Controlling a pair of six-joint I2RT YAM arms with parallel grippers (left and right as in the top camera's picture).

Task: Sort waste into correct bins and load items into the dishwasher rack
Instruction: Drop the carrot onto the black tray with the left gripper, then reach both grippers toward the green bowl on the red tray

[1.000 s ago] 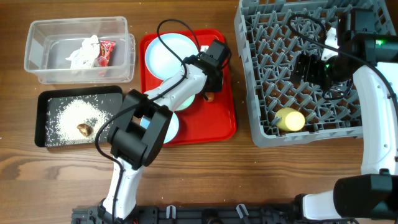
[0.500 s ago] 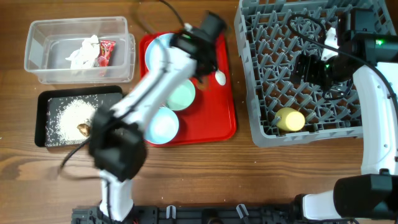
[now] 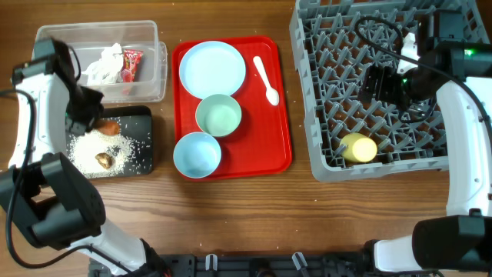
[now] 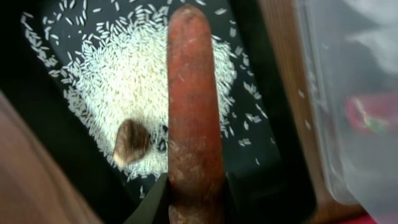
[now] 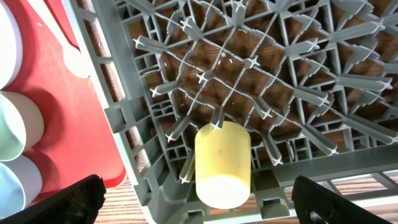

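The orange carrot-like stick still hangs above the black tray, so it goes down with my left gripper onto the rice beside the brown lump next and is released there.
My left gripper is shut on the orange carrot-like stick and holds it over the black tray. In the left wrist view the stick hangs above the rice and the brown lump, with the jaws clamped on its near end. The clear tub holds the white tissue and the red wrapper. My right gripper is open above the grey rack. The yellow cup lies in the rack, and shows between the open fingers in the right wrist view.
The red tray carries the pale blue plate, the pale green bowl, one pale blue bowl and the white spoon. The rack's wall stands next to the red tray.
My left arm has swung from the red tray to the left, carrying the carrot-like stick over the black tray. The right arm has not moved.
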